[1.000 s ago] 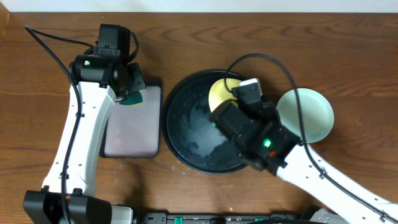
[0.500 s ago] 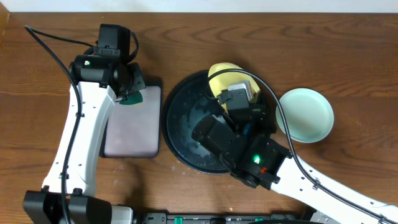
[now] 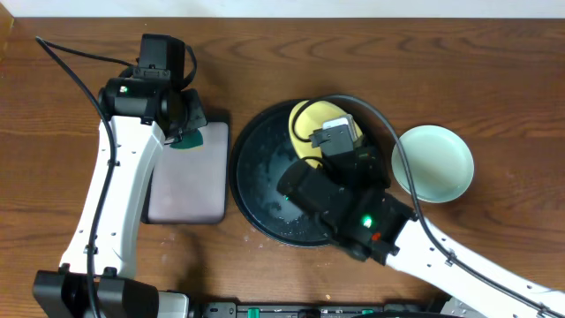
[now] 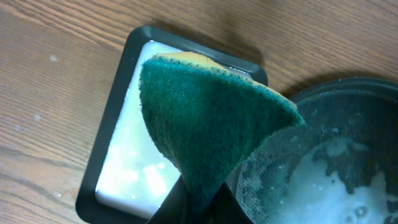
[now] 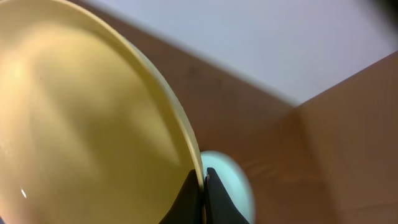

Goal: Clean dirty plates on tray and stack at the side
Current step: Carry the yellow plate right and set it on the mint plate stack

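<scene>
My right gripper is going to carry the yellow plate (image 5: pixel 81 124) to the right in the overhead view next. It will lower it onto the mint-green plate (image 5: pixel 227 186), so the two are stacked beside the tray.
My right gripper (image 5: pixel 203 177) is shut on the rim of the yellow plate (image 5: pixel 81 124) and holds it tilted over the back right of the large black tray (image 3: pixel 256 190); the plate also shows in the overhead view (image 3: pixel 309 122). A mint-green plate (image 3: pixel 434 163) lies on the table right of the tray and shows blurred in the right wrist view (image 5: pixel 233 186). My left gripper (image 4: pixel 200 202) is shut on a green sponge (image 4: pixel 205 118), held above the grey tray's back right corner; the sponge also shows in the overhead view (image 3: pixel 187 140). The tray holds soapy water (image 4: pixel 329 180).
The small rectangular grey tray with a black rim (image 3: pixel 185 181) lies left of the black tray and holds pale liquid (image 4: pixel 137 168). The wooden table (image 3: pixel 494 71) stretches around both. Cables run over the table near both arms.
My right gripper has kept hold of the yellow plate and moved it about over the tray's back right. The left arm has not moved.
</scene>
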You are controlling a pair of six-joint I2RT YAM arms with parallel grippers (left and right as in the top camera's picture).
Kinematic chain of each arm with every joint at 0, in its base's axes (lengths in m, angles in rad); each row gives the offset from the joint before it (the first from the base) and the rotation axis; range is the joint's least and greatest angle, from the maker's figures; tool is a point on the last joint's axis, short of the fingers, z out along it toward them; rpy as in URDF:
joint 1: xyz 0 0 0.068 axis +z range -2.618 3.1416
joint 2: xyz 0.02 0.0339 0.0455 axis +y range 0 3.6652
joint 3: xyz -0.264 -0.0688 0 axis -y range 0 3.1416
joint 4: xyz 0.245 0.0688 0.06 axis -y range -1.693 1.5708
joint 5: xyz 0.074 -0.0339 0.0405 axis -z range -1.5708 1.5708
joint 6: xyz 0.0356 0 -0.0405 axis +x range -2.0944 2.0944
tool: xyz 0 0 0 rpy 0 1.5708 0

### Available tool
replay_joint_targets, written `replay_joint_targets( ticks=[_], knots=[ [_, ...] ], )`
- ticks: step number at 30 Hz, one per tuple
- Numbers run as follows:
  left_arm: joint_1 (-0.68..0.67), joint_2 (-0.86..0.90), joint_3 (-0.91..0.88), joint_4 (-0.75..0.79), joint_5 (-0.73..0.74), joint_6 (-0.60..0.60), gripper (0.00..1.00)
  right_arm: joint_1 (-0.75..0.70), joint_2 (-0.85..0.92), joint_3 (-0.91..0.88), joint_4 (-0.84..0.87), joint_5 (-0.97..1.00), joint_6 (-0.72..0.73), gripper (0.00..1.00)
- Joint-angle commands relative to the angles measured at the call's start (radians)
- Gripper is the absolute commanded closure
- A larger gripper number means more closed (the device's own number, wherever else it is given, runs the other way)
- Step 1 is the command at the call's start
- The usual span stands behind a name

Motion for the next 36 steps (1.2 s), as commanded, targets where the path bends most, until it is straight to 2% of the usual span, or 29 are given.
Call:
replay_joint_targets(
  ticks=[1,6,10,15,20,26,30,36],
  knots=[
    [0.002,0.004,-0.005,0.001,0.013,0.01,0.93,-0.081,-0.003,-0.021,-0.014,-0.339,0.112,0.99],
    [0.002,0.004,-0.005,0.001,0.013,0.01,0.93,-0.217,-0.003,-0.052,-0.017,-0.699,0.111,0.99],
    [0.002,0.004,-0.005,0.001,0.013,0.011,0.93,-0.344,-0.014,-0.052,-0.018,-0.915,0.083,0.99],
    [0.002,0.004,-0.005,0.0,0.013,0.014,0.93,-0.569,-0.06,-0.052,-0.047,-1.135,0.031,0.99],
    [0.002,0.004,-0.005,0.0,0.013,0.014,0.93,-0.824,-0.093,-0.052,-0.124,-1.166,0.017,0.99],
    [0.002,0.004,-0.005,-0.006,0.013,0.014,0.93,-1.108,-0.067,-0.053,-0.14,-1.142,-0.039,0.99],
    [0.002,0.004,-0.005,-0.018,0.013,0.014,0.93,-1.211,-0.024,-0.063,-0.126,-1.074,-0.042,0.99],
    [0.002,0.004,-0.005,-0.021,0.013,0.014,0.93,-1.28,0.06,-0.085,-0.068,-1.032,-0.042,0.99]
  ],
)
